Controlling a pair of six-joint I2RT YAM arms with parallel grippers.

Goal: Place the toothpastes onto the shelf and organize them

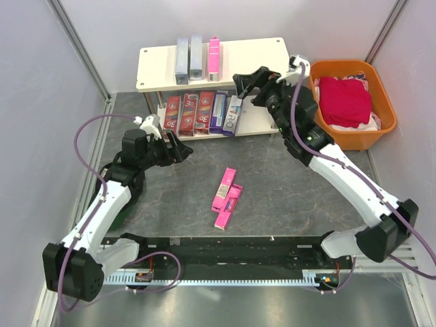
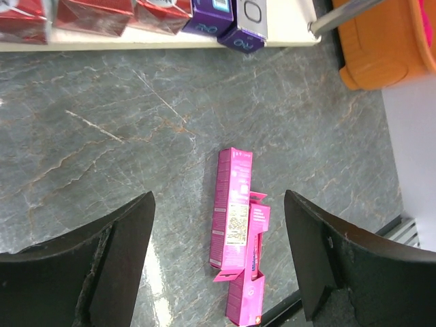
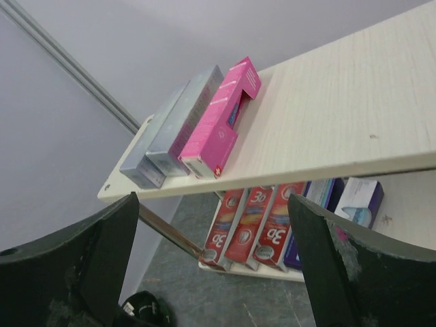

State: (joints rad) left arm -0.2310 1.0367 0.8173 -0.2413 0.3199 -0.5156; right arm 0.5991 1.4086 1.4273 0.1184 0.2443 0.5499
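Observation:
I should move my left gripper across and down onto the farther pink carton's shelf-side end (image 1: 229,175) (image 2: 235,160), because that end is below the gripper and to its right in the top view.
The cream two-tier shelf (image 1: 259,58) stands at the back. Its top board (image 3: 354,116) holds two silver-grey cartons (image 1: 189,58) and one pink carton (image 1: 214,56), which also shows in the right wrist view (image 3: 219,121). The lower board holds three red cartons (image 1: 188,113), a purple one (image 1: 219,111) and a white one (image 1: 233,115). Two pink cartons (image 1: 227,197) lie side by side on the table, also in the left wrist view (image 2: 238,225). My left gripper (image 1: 178,146) is open and empty, left of them. My right gripper (image 1: 246,80) is open and empty at the shelf's front edge.
An orange basket (image 1: 375,129) with red cloth (image 1: 346,100) stands right of the shelf, close to my right arm. Grey walls close in left and right. A black rail runs along the table's near edge (image 1: 225,245).

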